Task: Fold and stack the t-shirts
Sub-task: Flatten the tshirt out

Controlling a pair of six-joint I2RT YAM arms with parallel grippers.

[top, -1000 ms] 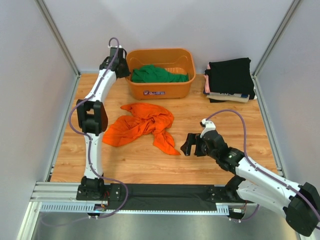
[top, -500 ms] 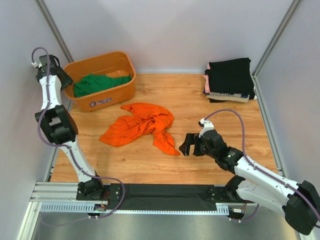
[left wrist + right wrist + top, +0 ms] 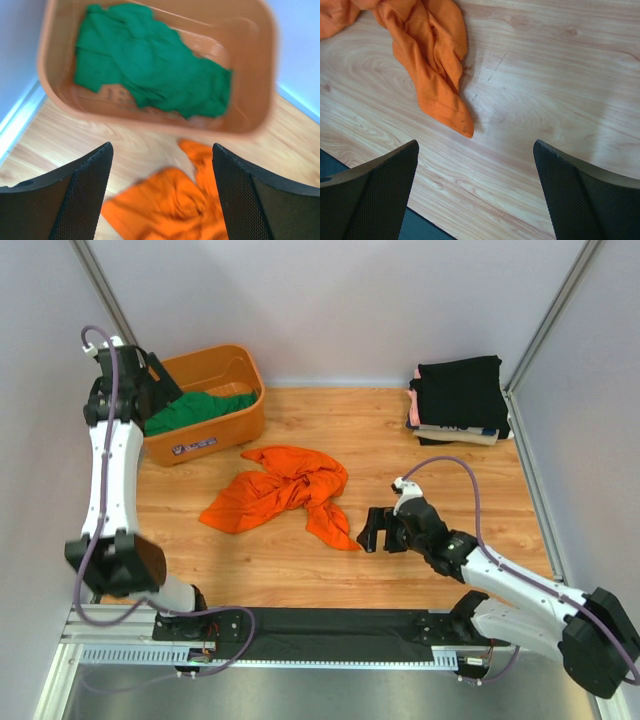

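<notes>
My right gripper should move down onto the orange shirt's near corner (image 3: 349,543) (image 3: 462,126) next, because that corner sticks out alone below and left of my right gripper in the top view.
A crumpled bright orange t-shirt (image 3: 285,490) lies mid-table, also in the left wrist view (image 3: 175,210) and the right wrist view (image 3: 437,65). A green t-shirt (image 3: 190,408) is bunched inside the orange basket (image 3: 215,430), seen from above by the left wrist (image 3: 150,75). Folded t-shirts, a black one on top, form a stack (image 3: 458,392) at the back right. My left gripper (image 3: 158,383) hovers open over the basket's left end, holding nothing (image 3: 162,150). My right gripper (image 3: 372,532) is open and empty just right of the orange shirt's near corner (image 3: 475,145).
The basket (image 3: 260,75) stands at the back left, close to the left wall. Walls with metal posts close in the table on three sides. A dark strip (image 3: 330,625) runs along the near edge between the arm bases.
</notes>
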